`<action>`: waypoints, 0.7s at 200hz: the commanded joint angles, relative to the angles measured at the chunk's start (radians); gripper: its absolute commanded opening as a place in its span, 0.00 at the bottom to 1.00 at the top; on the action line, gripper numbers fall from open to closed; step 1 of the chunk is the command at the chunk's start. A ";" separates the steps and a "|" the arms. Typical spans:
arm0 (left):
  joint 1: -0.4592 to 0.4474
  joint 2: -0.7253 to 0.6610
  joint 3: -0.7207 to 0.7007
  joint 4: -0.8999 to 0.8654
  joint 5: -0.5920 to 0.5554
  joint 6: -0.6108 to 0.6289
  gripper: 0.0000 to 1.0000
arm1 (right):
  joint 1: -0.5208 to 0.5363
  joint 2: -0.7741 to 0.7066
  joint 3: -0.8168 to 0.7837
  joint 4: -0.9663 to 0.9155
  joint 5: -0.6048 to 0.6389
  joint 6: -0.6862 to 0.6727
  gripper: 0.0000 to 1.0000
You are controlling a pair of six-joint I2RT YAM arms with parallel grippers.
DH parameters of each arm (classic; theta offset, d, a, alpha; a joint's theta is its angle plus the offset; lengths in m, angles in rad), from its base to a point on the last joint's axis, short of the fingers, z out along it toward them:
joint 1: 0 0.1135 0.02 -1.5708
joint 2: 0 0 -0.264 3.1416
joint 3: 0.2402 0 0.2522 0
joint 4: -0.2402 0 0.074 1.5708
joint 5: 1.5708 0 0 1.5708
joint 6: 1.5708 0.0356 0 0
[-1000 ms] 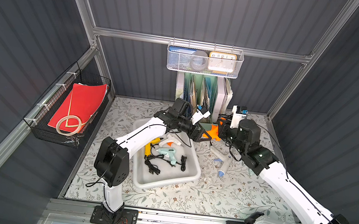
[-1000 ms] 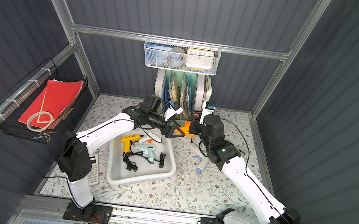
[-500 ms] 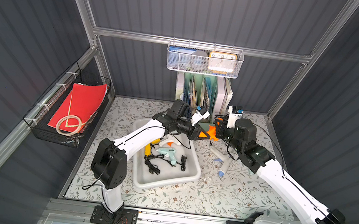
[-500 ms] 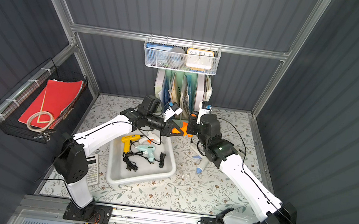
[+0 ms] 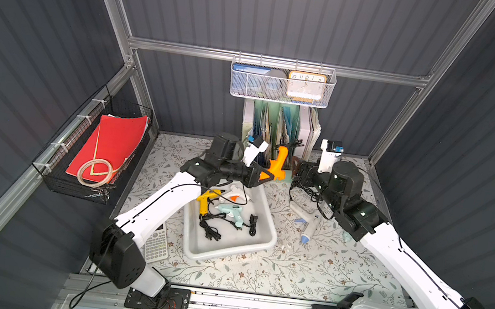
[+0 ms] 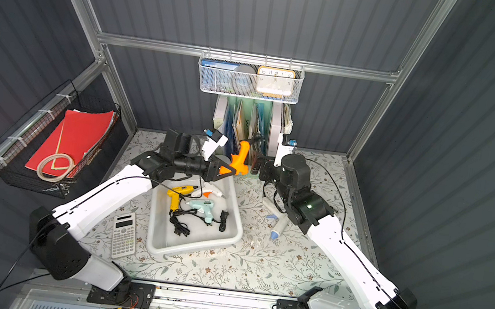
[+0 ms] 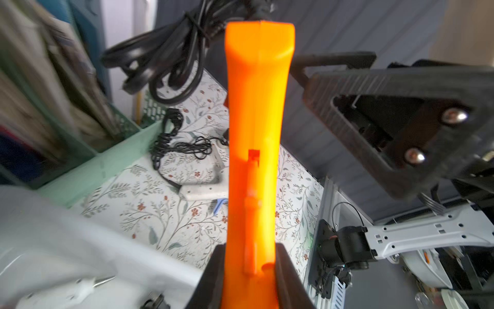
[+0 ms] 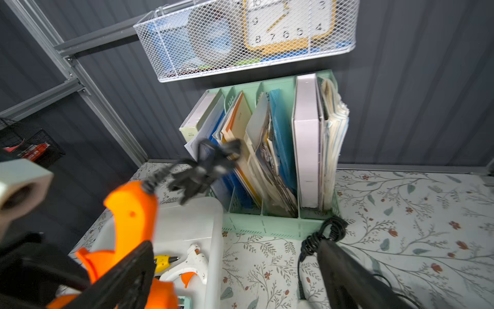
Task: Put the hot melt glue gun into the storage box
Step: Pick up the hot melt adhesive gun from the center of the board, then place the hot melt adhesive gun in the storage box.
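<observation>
My left gripper moves back and down to the bare bottom of the box beside the mint gun (image 5: 237, 235) next to let go of the orange gun.
The orange hot melt glue gun (image 5: 278, 165) (image 6: 240, 159) hangs above the far end of the storage box (image 5: 227, 253) (image 6: 193, 247), a white tub. My left gripper (image 5: 264, 175) (image 7: 250, 273) is shut on the gun's body (image 7: 256, 149), and its bundled black cord dangles behind. Just right of the gun, my right gripper (image 5: 298, 172) (image 8: 232, 278) stands open, its jaws wide apart and holding nothing. In the right wrist view the orange gun (image 8: 131, 214) lies beside one of its fingers (image 8: 120, 278). Three other glue guns with cords lie inside the box.
A white and blue glue gun (image 5: 308, 223) with a black cord lies on the table right of the box. The mint-green file holder (image 5: 282, 127) stands at the back under a white mesh basket (image 5: 279, 82). A calculator (image 5: 156, 242) and a black wire basket (image 5: 101, 154) are at the left.
The left gripper closed on the orange glue gun while the right gripper still held it. The right gripper has now opened and let go.
</observation>
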 commanded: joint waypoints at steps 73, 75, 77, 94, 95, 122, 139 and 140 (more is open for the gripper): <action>0.054 -0.284 -0.183 -0.158 -0.141 -0.274 0.00 | -0.073 0.009 -0.021 -0.149 0.153 0.131 0.99; 0.054 -0.287 -0.191 -0.157 -0.140 -0.281 0.00 | -0.074 0.011 -0.021 -0.151 0.153 0.132 0.99; 0.054 -0.292 -0.200 -0.155 -0.136 -0.285 0.00 | -0.075 0.014 -0.020 -0.153 0.153 0.133 0.99; 0.054 -0.300 -0.258 -0.152 -0.108 -0.312 0.00 | -0.082 0.044 -0.012 -0.171 0.157 0.145 0.99; 0.054 -0.299 -0.262 -0.152 -0.107 -0.314 0.00 | -0.082 0.045 -0.012 -0.173 0.158 0.146 0.99; 0.054 -0.291 -0.348 -0.126 -0.057 -0.353 0.00 | -0.090 0.063 -0.012 -0.199 0.176 0.162 0.99; 0.054 -0.267 -0.390 -0.087 -0.016 -0.360 0.00 | -0.099 0.069 -0.011 -0.222 0.185 0.171 0.99; 0.054 -0.264 -0.391 -0.086 -0.015 -0.360 0.00 | -0.099 0.070 -0.011 -0.224 0.186 0.171 0.99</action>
